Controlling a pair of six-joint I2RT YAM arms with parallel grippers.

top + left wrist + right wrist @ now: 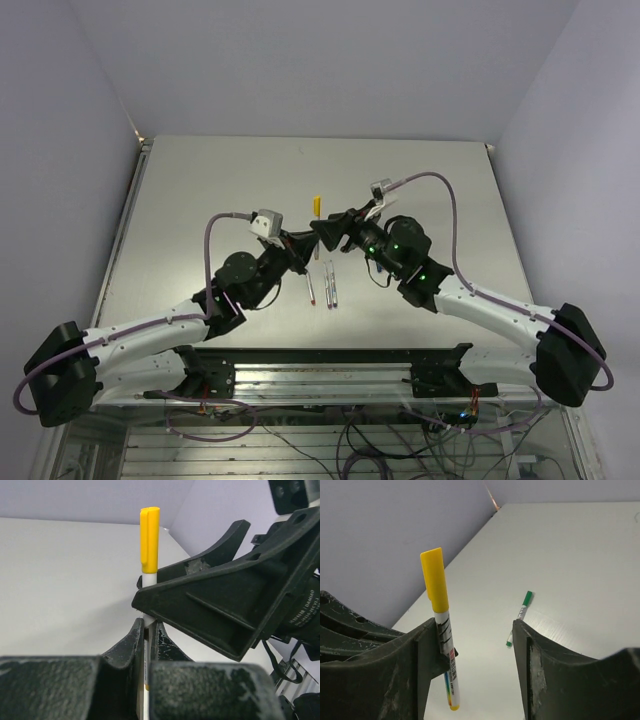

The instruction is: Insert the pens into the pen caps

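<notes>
The left gripper lowers to the left in the top view next, to bare table beside the green-capped pen [520,616], since the grey-white pen's cap is seated.
My left gripper [300,250] is shut on a grey-white pen [148,580] and holds it upright above the table, with a yellow cap [149,540] seated on its top end. In the left wrist view the jaws [148,626] pinch the pen's barrel. My right gripper [325,232] is open, and the capped yellow pen [445,645] stands against the inner face of its left finger [427,650]. The right jaws [475,625] are wide apart and hold nothing. A green-capped pen [520,616] lies on the table beyond them.
Three more pens [328,283] lie side by side on the table just in front of the grippers. The right gripper's black fingers [220,600] cross close over the left gripper. Walls bound the table at the left and the back.
</notes>
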